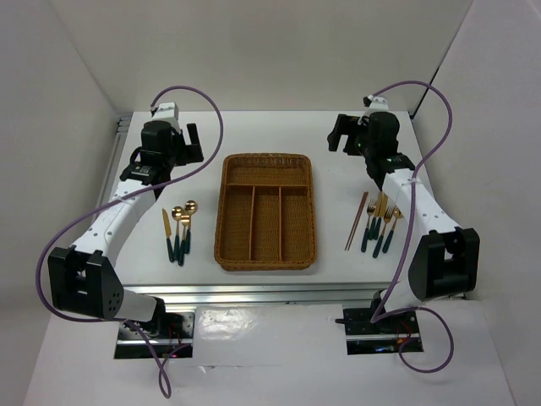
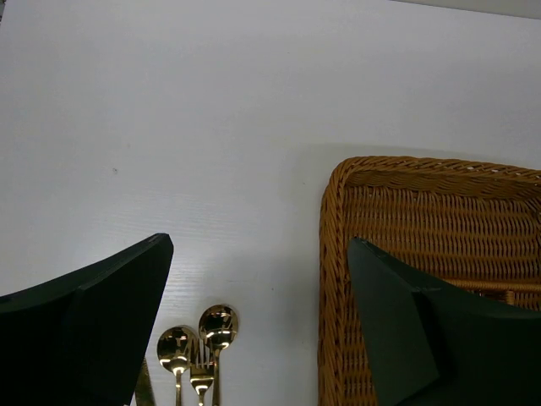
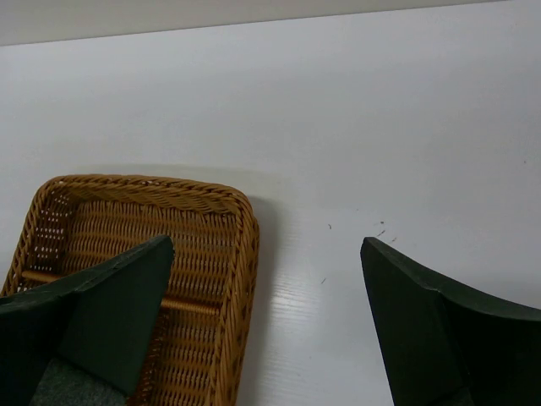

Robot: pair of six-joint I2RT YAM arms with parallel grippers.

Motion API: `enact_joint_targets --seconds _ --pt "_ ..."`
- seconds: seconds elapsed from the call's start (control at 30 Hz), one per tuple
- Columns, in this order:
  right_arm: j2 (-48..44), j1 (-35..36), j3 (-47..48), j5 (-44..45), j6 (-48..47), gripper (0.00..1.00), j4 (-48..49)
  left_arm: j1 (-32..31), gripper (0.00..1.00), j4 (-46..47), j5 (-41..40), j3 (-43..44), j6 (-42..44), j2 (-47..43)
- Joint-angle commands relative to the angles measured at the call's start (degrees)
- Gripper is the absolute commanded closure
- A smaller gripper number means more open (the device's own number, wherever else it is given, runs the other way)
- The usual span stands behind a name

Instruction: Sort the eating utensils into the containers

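Note:
My left gripper moves back toward my base and down onto the gold knife's green handle next, at the row's open end.
The brown wicker tray sits mid-table, its compartments holding nothing. Left of it lie a gold knife and two gold spoons with dark green handles; the left wrist view shows the spoon bowls with a fork head between them. Right of the tray lie brown-gold chopsticks and several gold-and-green utensils. My left gripper hangs open beyond the spoons, beside the tray's far left corner. My right gripper is open off the far right corner.
White walls enclose the table on three sides. A metal rail runs along the left edge. Purple cables loop above both arms. Bare white tabletop lies behind the tray between the two grippers.

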Motion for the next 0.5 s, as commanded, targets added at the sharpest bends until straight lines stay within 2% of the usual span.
enact_joint_targets --seconds 0.0,0.23,0.47 --pt "-0.1 -0.3 1.2 -0.4 0.0 0.00 1.1 0.3 0.00 1.5 -0.2 0.4 -1.2 -0.8" --pt "0.4 -0.3 1.2 -3.0 -0.5 0.00 1.1 0.3 0.00 -2.3 -0.2 -0.1 -4.6 -0.8" --pt "1.0 -0.3 1.2 -4.7 -0.5 0.00 1.1 0.3 0.00 -7.3 -4.3 -2.7 -7.9 -3.5"
